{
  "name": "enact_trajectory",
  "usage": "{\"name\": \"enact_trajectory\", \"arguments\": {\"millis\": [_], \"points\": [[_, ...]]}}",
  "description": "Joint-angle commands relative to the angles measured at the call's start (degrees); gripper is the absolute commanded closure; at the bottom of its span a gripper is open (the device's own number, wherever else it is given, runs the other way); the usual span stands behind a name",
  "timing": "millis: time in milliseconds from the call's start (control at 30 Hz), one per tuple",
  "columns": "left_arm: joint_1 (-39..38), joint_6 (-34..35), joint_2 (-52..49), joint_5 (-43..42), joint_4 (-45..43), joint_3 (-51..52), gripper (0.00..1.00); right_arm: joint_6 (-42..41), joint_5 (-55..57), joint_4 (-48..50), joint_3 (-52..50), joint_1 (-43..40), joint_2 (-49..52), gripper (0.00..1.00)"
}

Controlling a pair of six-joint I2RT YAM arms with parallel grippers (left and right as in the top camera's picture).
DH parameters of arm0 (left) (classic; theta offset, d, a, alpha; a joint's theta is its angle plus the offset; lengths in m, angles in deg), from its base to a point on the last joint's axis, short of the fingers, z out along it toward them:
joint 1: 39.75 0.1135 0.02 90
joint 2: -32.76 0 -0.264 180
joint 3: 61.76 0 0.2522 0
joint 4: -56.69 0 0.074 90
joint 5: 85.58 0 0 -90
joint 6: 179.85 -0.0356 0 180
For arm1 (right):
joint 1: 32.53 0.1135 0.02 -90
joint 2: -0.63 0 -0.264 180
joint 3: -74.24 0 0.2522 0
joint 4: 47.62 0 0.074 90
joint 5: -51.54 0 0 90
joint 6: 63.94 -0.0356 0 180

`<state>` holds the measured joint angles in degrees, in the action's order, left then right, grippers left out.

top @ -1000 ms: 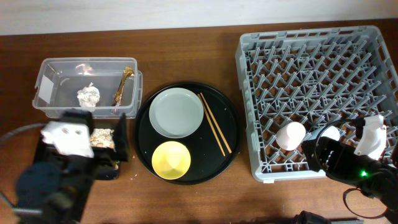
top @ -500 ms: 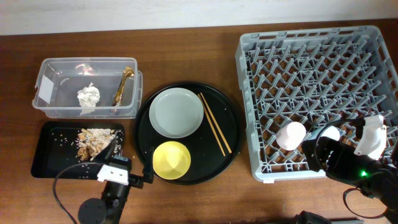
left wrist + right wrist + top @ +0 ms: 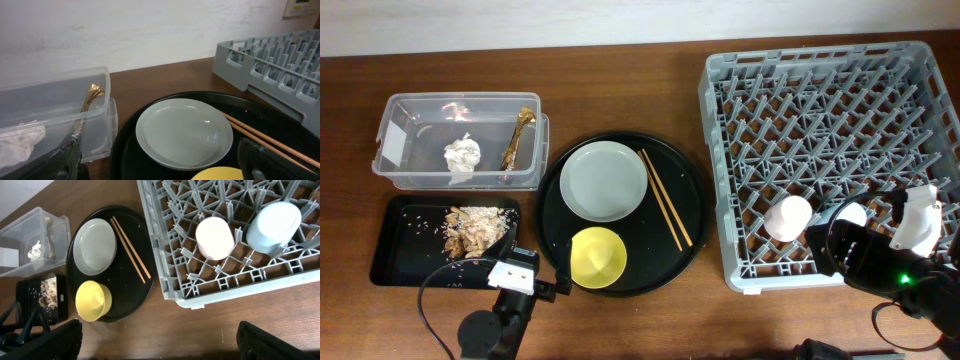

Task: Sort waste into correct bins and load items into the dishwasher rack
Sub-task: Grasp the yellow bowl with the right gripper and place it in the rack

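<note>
The yellow bowl's rack-side rim (image 3: 624,262) (image 3: 103,303) lies below and leftward in the overhead view, so my right gripper's open fingers come across and down astride it next.
The clear tub (image 3: 410,112) holds the white napkin (image 3: 462,153) and the gold wrapper (image 3: 520,138). The black rectangular tray (image 3: 400,245) holds the food scraps (image 3: 475,228). The grey-green plate (image 3: 605,180), yellow bowl (image 3: 597,257) and chopsticks (image 3: 666,200) lie on the round black tray (image 3: 552,215). The pink cup (image 3: 788,217) and blue cup (image 3: 850,214) stand in the grey rack (image 3: 820,60). My left gripper (image 3: 528,282) is open and empty, low at the front, left of the bowl; the plate (image 3: 184,131) lies ahead between its fingers (image 3: 160,172). My right gripper (image 3: 160,347) is open and empty, at the rack's front right corner.
The rack (image 3: 165,280) fills the right side of the table, its front edge just ahead of my right gripper. The left arm's cable loops over bare wood in front of the black rectangular tray. The wall runs along the back edge.
My left arm has come down low and shifted a little right toward the bowl. The right arm has not moved.
</note>
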<state>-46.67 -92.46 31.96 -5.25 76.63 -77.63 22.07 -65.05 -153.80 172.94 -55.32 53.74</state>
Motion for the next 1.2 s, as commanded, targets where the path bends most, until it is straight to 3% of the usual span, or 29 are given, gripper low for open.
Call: {"name": "enact_trajectory", "arguments": {"millis": [0, 133, 200, 233, 300, 400, 467, 567, 733, 900, 1000, 1100, 1167], "points": [[0.4, -0.7, 0.5, -0.6, -0.3, 0.6, 0.01, 0.6, 0.2, 0.4, 0.0, 0.3, -0.1, 0.02], [0.4, -0.7, 0.5, -0.6, -0.3, 0.6, 0.01, -1.7, -2.6, 0.7, 0.0, 0.3, 0.0, 0.02], [0.4, -0.7, 0.5, -0.6, -0.3, 0.6, 0.01, -1.0, -12.3, 1.1, 0.0, 0.5, 0.5, 0.02], [0.4, -0.7, 0.5, -0.6, -0.3, 0.6, 0.01, 2.3, -18.4, 1.1, -0.1, 1.9, 1.0, 0.02], [0.4, -0.7, 0.5, -0.6, -0.3, 0.6, 0.01, 3.1, -19.1, 1.3, -0.3, 8.1, 1.9, 0.02], [0.4, -0.7, 0.5, -0.6, -0.3, 0.6, 0.01, -0.4, -16.2, 4.4, -1.5, 19.1, 2.7, 0.02], [0.4, -0.7, 0.5, -0.6, -0.3, 0.6, 0.01, -7.9, -12.6, 10.2, -3.4, 28.5, 3.8, 0.01], [0.4, -0.7, 0.5, -0.6, -0.3, 0.6, 0.01, -19.1, 3.0, 17.1, -6.7, 46.4, 8.7, 0.01], [0.4, -0.7, 0.5, -0.6, -0.3, 0.6, 0.01, -30.5, 21.1, 25.0, -7.5, 65.5, 22.9, 0.05], [0.4, -0.7, 0.5, -0.6, -0.3, 0.6, 0.01, -34.4, 19.8, 32.0, -7.5, 68.1, 39.2, 0.08], [0.4, -0.7, 0.5, -0.6, -0.3, 0.6, 0.01, -34.4, 14.3, 38.1, -7.5, 68.1, 49.5, 0.27], [0.4, -0.7, 0.5, -0.6, -0.3, 0.6, 0.01, -33.8, 10.3, 43.5, -7.5, 68.2, 55.1, 0.32], [0.4, -0.7, 0.5, -0.6, -0.3, 0.6, 0.01, -33.8, 10.9, 44.0, -7.5, 68.3, 56.9, 0.42]]}}
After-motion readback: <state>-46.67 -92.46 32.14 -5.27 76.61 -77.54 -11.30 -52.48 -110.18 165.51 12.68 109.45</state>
